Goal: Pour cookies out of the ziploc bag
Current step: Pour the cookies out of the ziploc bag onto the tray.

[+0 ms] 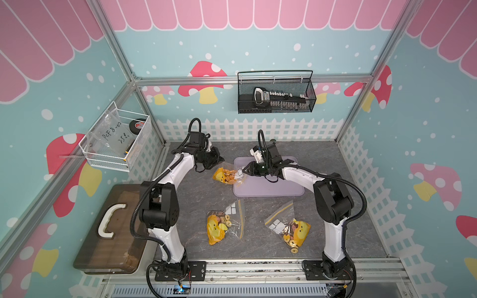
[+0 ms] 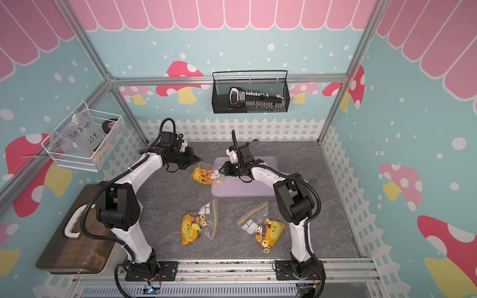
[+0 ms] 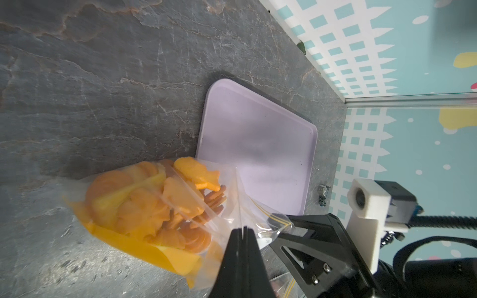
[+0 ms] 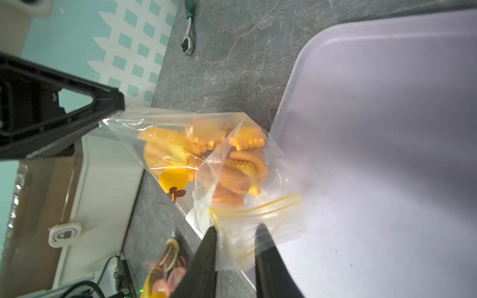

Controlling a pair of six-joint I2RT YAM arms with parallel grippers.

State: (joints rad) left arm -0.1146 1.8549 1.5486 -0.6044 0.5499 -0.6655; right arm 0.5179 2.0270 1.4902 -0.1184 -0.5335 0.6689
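I will move my left gripper up and outward, and the bag will slip out of its fingers on the way, since they pinch only a thin corner of it while its cookies hang beside the tray.
A clear ziploc bag (image 1: 227,176) (image 2: 205,176) hangs low over the grey table at the left edge of the lilac tray (image 1: 271,189) (image 2: 245,189). Orange-golden cookies (image 3: 165,203) (image 4: 245,165) and a yellow card fill it. My left gripper (image 1: 222,162) (image 2: 200,161) (image 3: 243,228) is shut on a far corner of the bag (image 3: 144,206). My right gripper (image 1: 244,170) (image 2: 221,170) (image 4: 236,228) reaches in from the tray side. Its jaws stand apart, and the yellow-striped zip end (image 4: 258,210) of the bag (image 4: 206,160) lies between them over the tray's rim (image 4: 289,103).
Two more bags of cookies lie near the front (image 1: 223,224) (image 1: 289,228). A ratchet wrench (image 4: 188,33) lies by the back fence. A brown case (image 1: 111,227) sits at the left. A white basket (image 1: 116,139) and a black basket (image 1: 276,93) hang on the walls.
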